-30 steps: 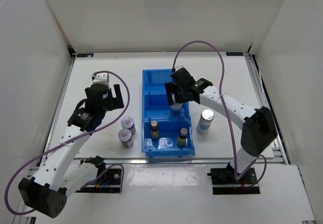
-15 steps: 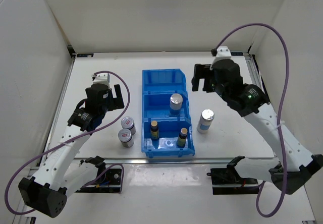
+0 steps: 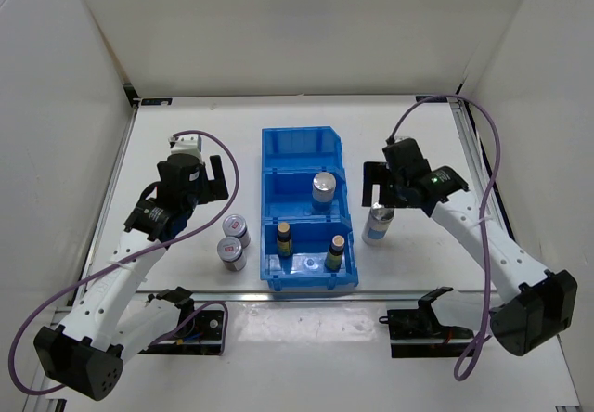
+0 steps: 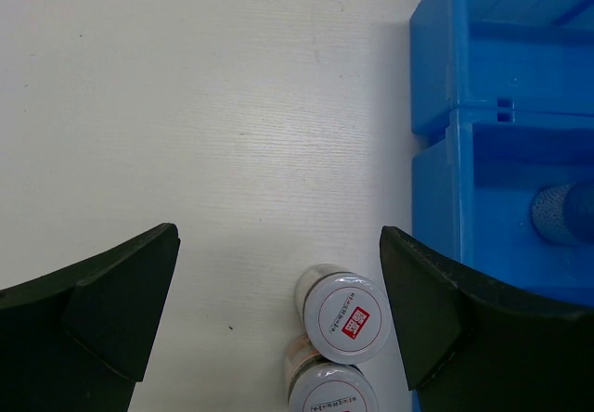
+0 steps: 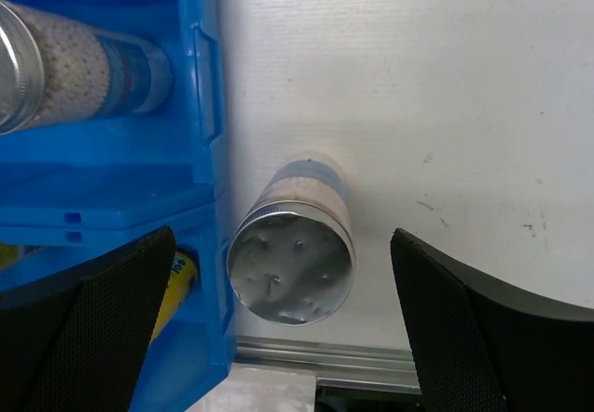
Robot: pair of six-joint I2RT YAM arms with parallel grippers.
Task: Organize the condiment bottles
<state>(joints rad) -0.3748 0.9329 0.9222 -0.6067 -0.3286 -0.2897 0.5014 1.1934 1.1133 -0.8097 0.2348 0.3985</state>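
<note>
My right gripper lowers around its silver-lidded top (image 3: 381, 212) and closes there next, since the jar beside the bin (image 3: 275, 166) already shows its lid between the spread fingers.
The blue bin (image 3: 275, 166) holds a silver-lidded jar (image 3: 323, 188) in its middle compartment and two amber bottles (image 3: 284, 238) (image 3: 336, 248) in its front one. Two red-labelled jars (image 3: 236, 229) (image 3: 231, 251) stand touching on the table left of the bin. Another silver-lidded jar (image 3: 378, 224) stands just right of the bin. My right gripper (image 3: 380, 192) hangs open above it; the right wrist view shows its lid (image 5: 290, 262) between the spread fingers (image 5: 83, 338), untouched. My left gripper (image 3: 206, 184) is open and empty, up-table of the red-labelled jars (image 4: 343, 315).
The bin's wall (image 5: 209, 106) stands close against the left side of the jar under my right gripper. A metal rail (image 5: 316, 361) runs along the table's near edge just beyond that jar. White walls enclose the table on three sides.
The right gripper opened and left the silver-lidded jar in the bin's middle compartment, swung up to the back right, then came down over the jar right of the bin. The left arm stayed still.
</note>
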